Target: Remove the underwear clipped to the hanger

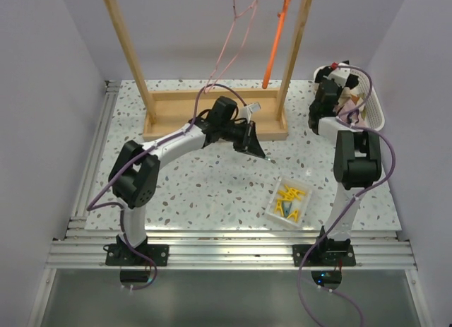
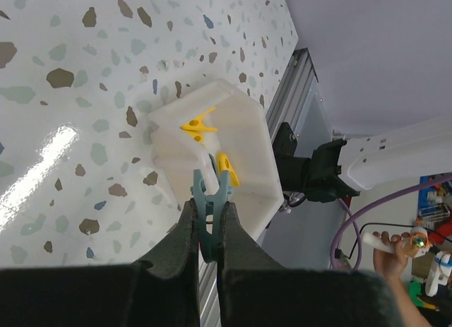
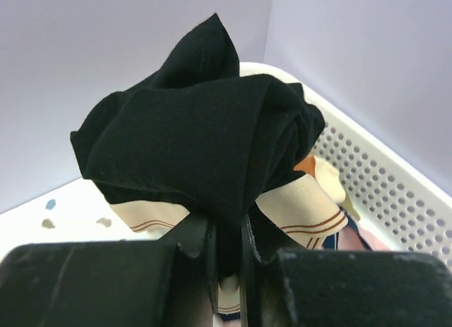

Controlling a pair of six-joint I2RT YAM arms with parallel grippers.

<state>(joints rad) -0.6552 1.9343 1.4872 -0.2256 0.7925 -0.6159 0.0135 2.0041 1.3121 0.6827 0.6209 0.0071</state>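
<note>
The teal peg needs to go into the clear tray that already holds the other pegs, so my left gripper needs to move back and down first.
My right gripper (image 3: 227, 235) is shut on the black underwear (image 3: 198, 136) with beige panels and holds it bunched up over the white basket (image 3: 395, 193). A bit of pink and navy cloth (image 3: 357, 241) lies in the basket under it. In the top view the right gripper (image 1: 337, 87) is at the basket (image 1: 374, 104), at the back right. My left gripper (image 2: 206, 224) is shut on a teal clothes peg (image 2: 209, 200), above a clear tray (image 2: 247, 136) of yellow pegs. In the top view the left gripper (image 1: 256, 145) hangs near the rack's base. A bare pink wire hanger (image 1: 233, 37) hangs from the rack.
A wooden rack (image 1: 134, 51) stands at the back, and its base board (image 1: 212, 126) lies on the table. An orange hanger (image 1: 277, 37) hangs beside the pink one. The clear peg tray (image 1: 289, 200) sits front right of centre. Walls close both sides.
</note>
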